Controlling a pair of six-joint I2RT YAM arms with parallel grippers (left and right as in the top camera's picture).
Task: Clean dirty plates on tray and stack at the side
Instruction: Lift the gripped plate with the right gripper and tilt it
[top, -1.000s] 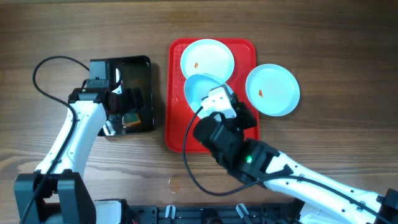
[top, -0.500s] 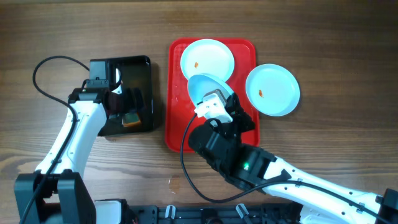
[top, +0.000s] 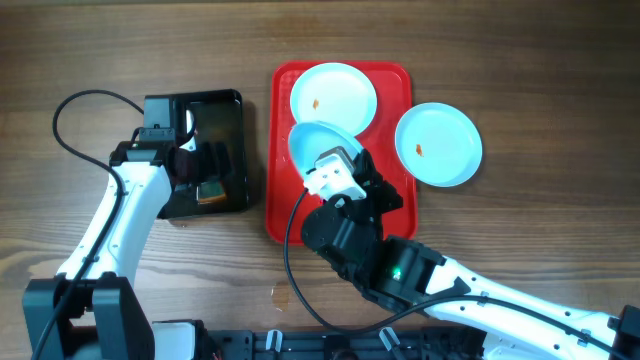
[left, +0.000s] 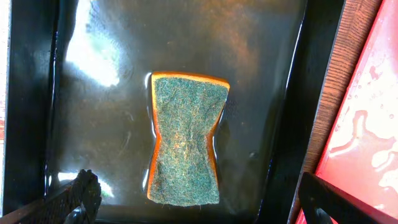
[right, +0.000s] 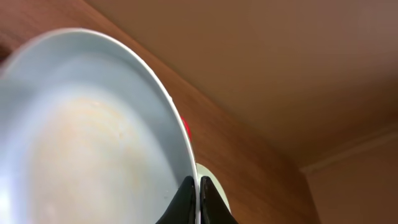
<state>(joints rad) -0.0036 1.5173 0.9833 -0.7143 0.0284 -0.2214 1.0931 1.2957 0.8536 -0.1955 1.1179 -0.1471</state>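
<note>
My right gripper next carries the tilted plate to its right in the overhead view onto empty wood past the second plate (top: 534, 135), lowers it and releases.
The red tray (top: 282, 195) lies at the table's middle. One pale plate (top: 333, 92) with an orange speck lies at its far end. A second plate (top: 438, 144) lies on the wood to the right, overlapping the tray's edge. My right gripper (right: 198, 196) is shut on the rim of a third plate (top: 312, 142), (right: 81, 130), held tilted above the tray. My left gripper (left: 199, 214) is open over the black tray (top: 222, 112), its fingers either side of the green-topped sponge (left: 185, 144), (top: 209, 190).
The black tray (left: 261, 74) is wet and sits just left of the red tray (left: 367, 137), which shows water patches. A black cable (top: 75, 105) loops at the far left. Bare wood lies beyond both trays.
My right arm has lifted and tilted the held plate, shifting it a little left over the red tray. The left arm has stayed in place over the sponge.
</note>
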